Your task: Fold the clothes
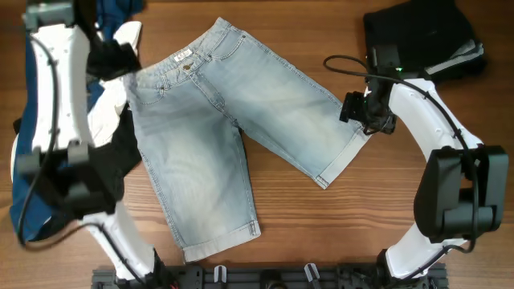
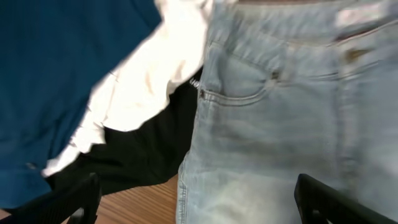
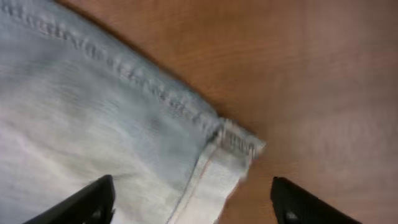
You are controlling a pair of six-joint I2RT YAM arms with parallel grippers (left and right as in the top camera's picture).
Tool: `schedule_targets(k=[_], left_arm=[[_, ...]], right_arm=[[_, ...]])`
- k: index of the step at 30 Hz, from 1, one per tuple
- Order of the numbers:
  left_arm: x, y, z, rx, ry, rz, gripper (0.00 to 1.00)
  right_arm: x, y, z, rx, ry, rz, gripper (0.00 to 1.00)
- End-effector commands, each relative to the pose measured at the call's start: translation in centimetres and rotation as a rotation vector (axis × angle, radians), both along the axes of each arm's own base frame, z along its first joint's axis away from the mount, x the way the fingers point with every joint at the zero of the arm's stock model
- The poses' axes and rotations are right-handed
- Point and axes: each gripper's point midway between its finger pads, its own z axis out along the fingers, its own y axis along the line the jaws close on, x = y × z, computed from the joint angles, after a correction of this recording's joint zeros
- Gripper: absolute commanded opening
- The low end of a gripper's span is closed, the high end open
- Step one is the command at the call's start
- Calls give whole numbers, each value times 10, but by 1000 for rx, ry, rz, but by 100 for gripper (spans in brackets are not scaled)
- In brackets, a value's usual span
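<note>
My left gripper lowers its open fingers from above the jeans over the end of their waistband beside the white clothes next, since that end lies below.
The light-blue denim jeans (image 1: 225, 120) lie flat on the table, front up, waist at the far left, legs spread toward the near side and right. My left gripper (image 1: 120, 60) is open above the waist's left edge; the left wrist view shows the front pocket (image 2: 242, 81) and the side seam between its fingers (image 2: 196, 202). My right gripper (image 1: 357, 108) is open over the hem corner of the right leg; the right wrist view shows that corner (image 3: 233, 146) between the fingers (image 3: 193, 202).
A pile of navy (image 1: 32, 120), white (image 1: 108, 112) and black (image 1: 120, 156) clothes lies at the left, beside the jeans' waist. A folded black garment (image 1: 422, 36) lies at the far right corner. Bare wooden tabletop (image 1: 337, 233) shows near the front.
</note>
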Motion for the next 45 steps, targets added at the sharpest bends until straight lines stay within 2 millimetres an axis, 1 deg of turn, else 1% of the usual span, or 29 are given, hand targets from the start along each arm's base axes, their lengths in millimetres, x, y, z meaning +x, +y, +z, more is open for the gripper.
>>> schedule_targets(k=[1,5,8,9,11,12,14,15,17,18,20,21,22,25,27,29,30,31,32,34,35,36,37,38,39,40,41,44,45], left_arm=[[-1,-4,43,-2,-135,-7,100],[-6,-10,58,-19,-176,-14,100],[-9,-17,69,-19,-204,-31,100],[-9,-19,71,-19,-211,-35,100],[-7,-20,72,-18,-217,-38,100],[-7,-20,72,-18,-219,-38,100],[-6,-19,73,-18,-223,-38,100],[-6,-19,73,-17,-223,-39,100],[-4,-19,73,-17,-230,-38,100],[-2,-19,74,-16,-240,-38,100],[6,-20,76,-19,-270,-44,100],[11,-23,77,-17,-284,-50,100],[16,-26,77,-16,-298,-60,100],[29,-33,74,-16,-322,-79,100],[38,-36,70,-16,-333,-88,100],[46,-35,63,-16,-336,-88,100],[52,-35,57,-16,-333,-88,100],[57,-34,50,-17,-326,-88,100],[59,-34,44,-18,-318,-88,100],[67,-34,26,-22,-288,-88,100],[70,-33,16,-22,-270,-92,100],[74,-33,5,-19,-249,-114,100],[76,-33,-4,-16,-232,-132,100],[78,-36,-14,-23,-211,-171,100],[78,-39,-26,-38,-181,-215,100],[77,-45,-42,-66,-139,-285,100],[75,-49,-54,-86,-107,-318,100],[67,-65,-96,-186,-6,-430,100],[65,-67,-105,-202,16,-445,100]], right_arm=[[-7,-3,-23,-33,33,67,78],[-2,2,-40,-16,35,99,70],[-4,5,-64,-1,78,103,62],[-5,5,-69,-1,91,102,51],[-1,6,-82,1,90,89,4],[3,6,-85,2,74,83,4],[28,8,-84,5,-23,83,4],[43,8,-81,5,-84,83,4],[92,9,-61,-3,-283,86,4],[116,7,-46,-28,-384,85,4],[156,1,-13,-65,-538,63,4],[176,-1,2,-71,-592,62,3],[193,-4,11,-79,-617,65,4],[224,-20,23,-97,-599,51,4],[240,-33,37,-107,-597,53,4],[252,-45,64,-110,-634,49,4],[258,-52,83,-112,-663,42,4],[261,-55,94,-102,-680,48,4],[261,-57,96,-103,-678,51,4],[253,-59,90,-102,-634,51,4],[247,-59,84,-100,-599,56,7],[240,-58,77,-97,-561,58,43],[235,-57,74,-89,-533,60,87],[223,-51,76,-54,-489,71,100],[211,-43,79,-10,-447,75,100],[194,-33,87,54,-396,83,100],[182,-24,94,103,-369,98,100],[153,-3,111,204,-304,126,100],[147,1,113,225,-290,131,100]])
